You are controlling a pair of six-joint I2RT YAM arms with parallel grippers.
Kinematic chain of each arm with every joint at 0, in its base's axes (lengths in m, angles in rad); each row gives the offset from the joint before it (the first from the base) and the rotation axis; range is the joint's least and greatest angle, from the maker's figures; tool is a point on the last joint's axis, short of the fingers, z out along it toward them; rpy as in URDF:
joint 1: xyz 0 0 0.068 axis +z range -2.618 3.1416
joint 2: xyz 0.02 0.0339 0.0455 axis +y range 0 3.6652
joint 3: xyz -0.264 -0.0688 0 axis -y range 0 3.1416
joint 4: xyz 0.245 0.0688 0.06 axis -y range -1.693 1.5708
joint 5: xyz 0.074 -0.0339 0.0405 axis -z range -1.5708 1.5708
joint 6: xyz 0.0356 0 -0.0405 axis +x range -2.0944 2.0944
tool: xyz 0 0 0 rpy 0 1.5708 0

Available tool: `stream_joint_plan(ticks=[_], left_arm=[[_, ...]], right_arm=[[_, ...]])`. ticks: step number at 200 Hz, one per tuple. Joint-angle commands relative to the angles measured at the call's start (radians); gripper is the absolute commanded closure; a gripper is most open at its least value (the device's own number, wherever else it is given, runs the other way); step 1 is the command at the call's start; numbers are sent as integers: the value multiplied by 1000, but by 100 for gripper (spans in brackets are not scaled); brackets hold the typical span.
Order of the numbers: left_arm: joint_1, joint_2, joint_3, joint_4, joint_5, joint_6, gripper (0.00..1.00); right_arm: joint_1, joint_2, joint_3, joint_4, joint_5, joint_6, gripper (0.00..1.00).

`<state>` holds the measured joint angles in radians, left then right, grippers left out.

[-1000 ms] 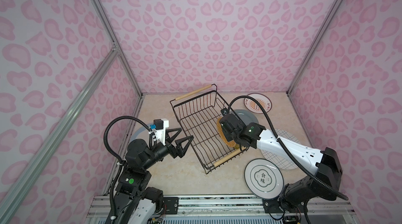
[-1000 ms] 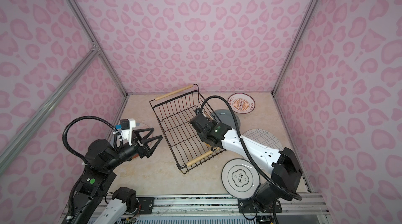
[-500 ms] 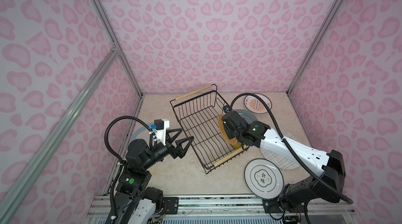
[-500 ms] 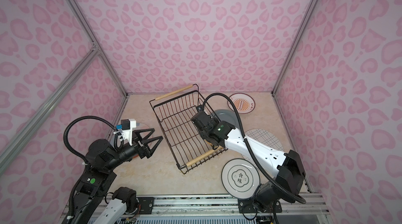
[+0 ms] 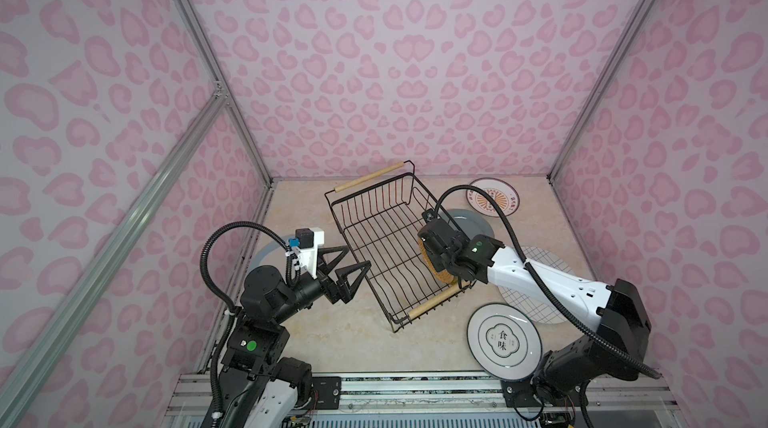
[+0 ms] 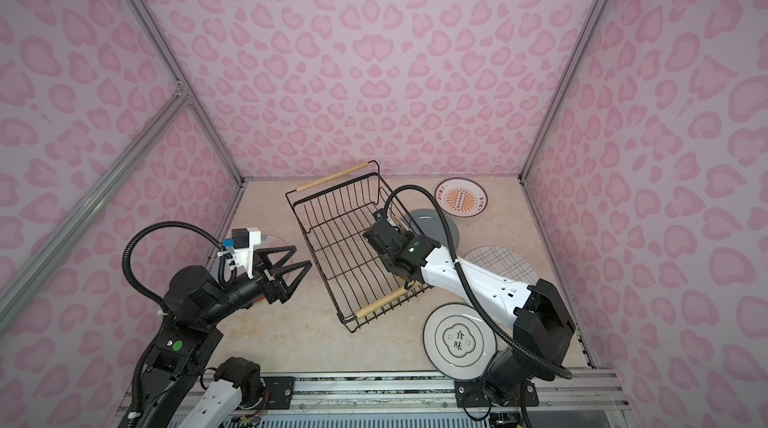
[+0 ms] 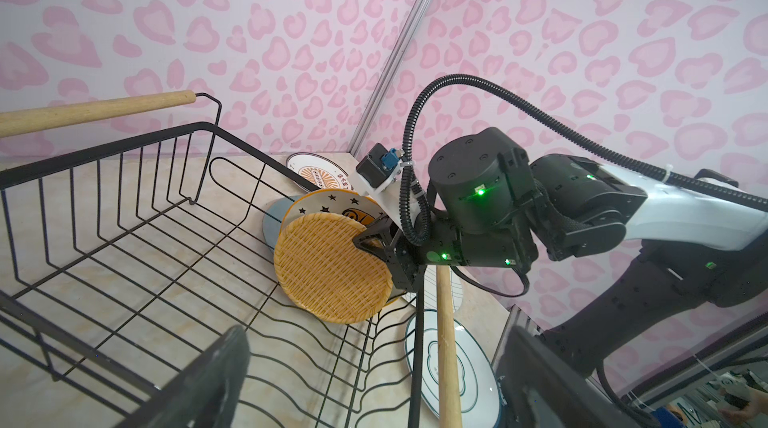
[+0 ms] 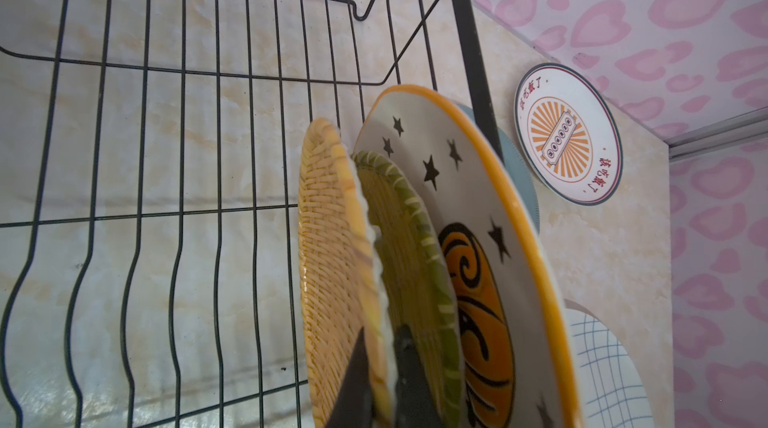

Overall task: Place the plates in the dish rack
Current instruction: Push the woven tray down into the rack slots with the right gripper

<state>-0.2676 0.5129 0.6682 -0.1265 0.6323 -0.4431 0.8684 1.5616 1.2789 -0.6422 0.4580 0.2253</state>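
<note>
My right gripper lowers next until the yellow woven plate (image 5: 442, 276) stands on the rack's wavy bottom wires, then releases its rim, since the wires lie just below my gripper.
The black wire dish rack (image 5: 386, 238) (image 6: 345, 247) lies slantwise in the middle of the table. Inside its near right end my right gripper (image 8: 380, 384) is shut on the rim of a yellow woven plate (image 8: 332, 259) (image 7: 328, 268) (image 5: 442, 276), held on edge with its lower edge down at the rack's wires. Just behind it stand a green-rimmed woven plate (image 8: 407, 238) and a white plate with stars (image 8: 469, 197). My left gripper (image 5: 349, 263) (image 7: 374, 380) hangs open and holds nothing, just left of the rack.
Flat on the table right of the rack lie an orange sunburst plate (image 5: 494, 198), a grey-blue plate (image 5: 473, 222), a grid-lined plate (image 6: 503, 263) and a plate with Chinese characters (image 5: 503, 340). Another grey-blue plate (image 5: 264, 253) lies under the left arm. Pink walls close three sides.
The right arm has shifted only slightly, still shut on the yellow woven plate in the rack. The left arm has not moved.
</note>
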Motion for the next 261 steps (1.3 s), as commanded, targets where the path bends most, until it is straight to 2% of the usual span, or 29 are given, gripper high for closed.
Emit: stream_joint_plan(ticks=[1,83,134,198,261], left_arm=[[0,-3,-3,34,12,9,2],[0,0,-4,37,17,7,2],[0,1,-4,36,15,7,2],[0,4,-4,36,15,9,2],[1,5,-4,34,16,9,2]], right_arm=[[-5,21,1,-5,-22,4,100],[-3,37,-2,-34,-57,12,100],[-3,23,4,-34,-64,13,80],[-3,22,21,-35,-79,8,79],[-3,-6,33,-27,-119,10,71]])
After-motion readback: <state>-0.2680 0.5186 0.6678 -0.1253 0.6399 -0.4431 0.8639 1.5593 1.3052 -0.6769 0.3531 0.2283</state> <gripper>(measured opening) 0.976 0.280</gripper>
